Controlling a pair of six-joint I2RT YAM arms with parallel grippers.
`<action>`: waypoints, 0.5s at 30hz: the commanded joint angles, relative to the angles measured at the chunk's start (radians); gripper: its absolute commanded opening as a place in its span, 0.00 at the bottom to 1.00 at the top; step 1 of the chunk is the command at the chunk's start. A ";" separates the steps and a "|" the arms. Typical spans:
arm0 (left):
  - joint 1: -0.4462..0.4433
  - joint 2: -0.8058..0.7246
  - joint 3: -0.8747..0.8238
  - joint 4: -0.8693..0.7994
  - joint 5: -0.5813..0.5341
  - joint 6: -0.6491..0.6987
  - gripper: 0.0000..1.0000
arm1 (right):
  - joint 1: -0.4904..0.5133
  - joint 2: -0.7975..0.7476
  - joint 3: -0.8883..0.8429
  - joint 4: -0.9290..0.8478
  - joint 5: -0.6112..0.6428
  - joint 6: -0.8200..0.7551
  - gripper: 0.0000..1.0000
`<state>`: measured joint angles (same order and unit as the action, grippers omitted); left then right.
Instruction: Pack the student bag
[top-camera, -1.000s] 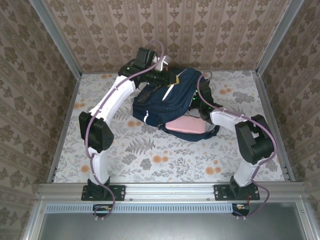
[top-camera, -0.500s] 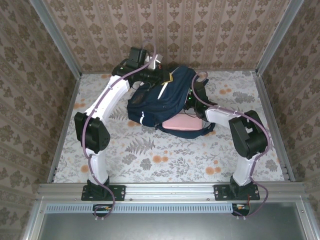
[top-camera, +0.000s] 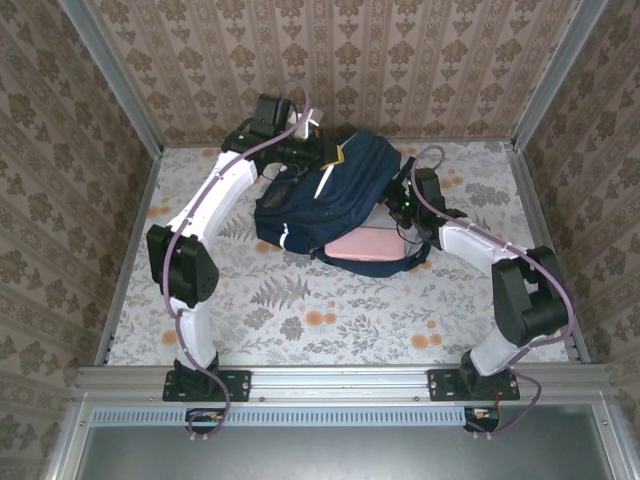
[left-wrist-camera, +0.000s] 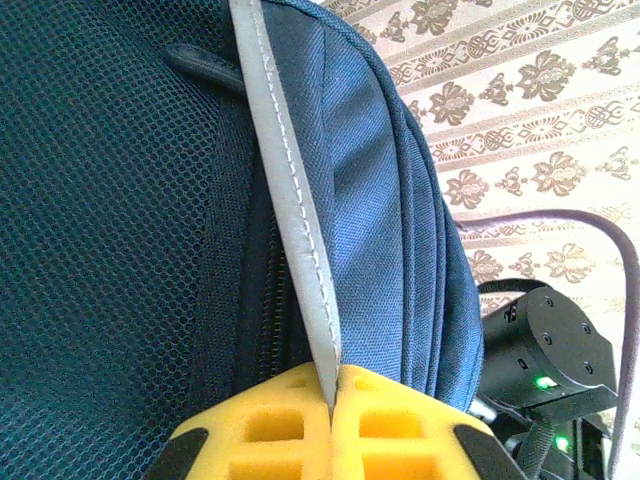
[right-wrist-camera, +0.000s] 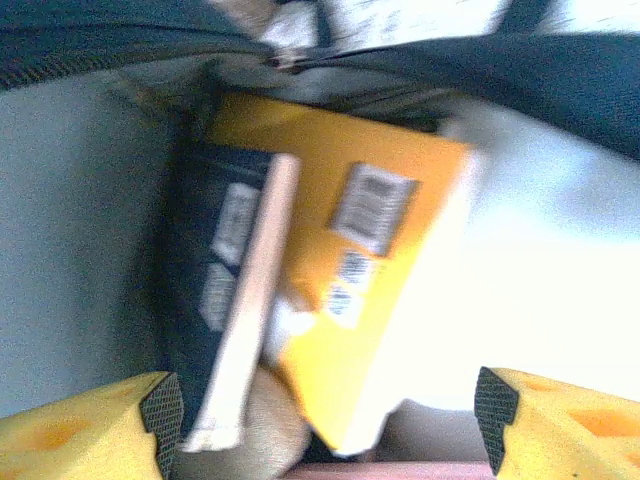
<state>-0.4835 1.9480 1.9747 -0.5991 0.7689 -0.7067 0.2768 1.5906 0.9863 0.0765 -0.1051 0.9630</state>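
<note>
The bag's raised top leaves the pink flat thing uncovered. My left gripper will next pull the white stripe back and down toward that thing and let go of the stripe.
The navy student bag lies at the back of the table with its top raised. My left gripper is shut on the bag's white reflective stripe, and the yellow fingers meet on its end. My right gripper is at the bag's right side, open, with nothing between its fingers. It looks into the bag's opening. Inside are a yellow-orange booklet and a dark blue book with a pale page edge. The view is blurred.
A pink flat thing sticks out at the bag's near edge, and a dark strap curls round it. Metal rails and patterned walls close in the floral table. Its near half lies bare between the two arm bases.
My right gripper has opened and drawn back to the right of the bag. The left gripper, still shut on the stripe, pulled the bag's top slightly left and back.
</note>
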 joint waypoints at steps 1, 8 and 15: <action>-0.024 -0.118 -0.016 0.047 0.009 0.055 0.00 | -0.019 -0.115 -0.038 -0.185 0.240 -0.100 0.78; -0.108 -0.095 -0.114 0.038 -0.056 0.121 0.02 | -0.128 -0.228 -0.132 -0.264 0.325 -0.182 0.78; -0.184 0.028 -0.074 -0.033 -0.154 0.189 0.06 | -0.219 -0.144 -0.159 -0.216 0.119 -0.208 0.78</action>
<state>-0.6388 1.9388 1.8568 -0.6052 0.6304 -0.5732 0.0669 1.3994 0.8227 -0.1318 0.1139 0.7971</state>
